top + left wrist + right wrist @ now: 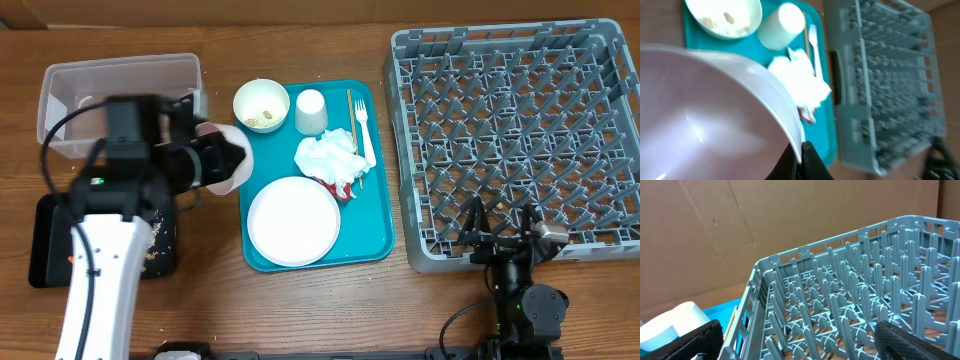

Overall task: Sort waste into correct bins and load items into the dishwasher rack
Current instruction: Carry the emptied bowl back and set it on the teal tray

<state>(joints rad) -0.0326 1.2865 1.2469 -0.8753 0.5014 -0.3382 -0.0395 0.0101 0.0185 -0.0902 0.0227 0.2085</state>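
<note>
The left gripper moves over the bare tray between second bowl and plate next, lowers and releases, since it lies below, to the gripper's right in the overhead view.
My left gripper point(215, 158) is shut on the rim of a small white bowl point(238, 178), held tilted over the left edge of the teal tray point(380, 215). In the left wrist view the bowl point(705, 115) fills the lower left of the frame, its rim pinched between the fingertips point(801, 150). On the teal tray lie a second bowl point(262, 105) with beige crumbs, a white cup point(311, 110), a chopstick point(349, 115), a fork point(365, 130), a crumpled napkin point(328, 160) with a red wrapper, and a round plate point(293, 220). The right gripper point(505, 235) stands open at the front edge of the grey rack point(520, 130).
A clear tub point(120, 95) stands at the back left, behind my left arm. A black tray point(40, 240) with crumbs lies at the front left, partly under the arm. In the right wrist view, rack pegs point(850, 305) rise between my fingers.
</note>
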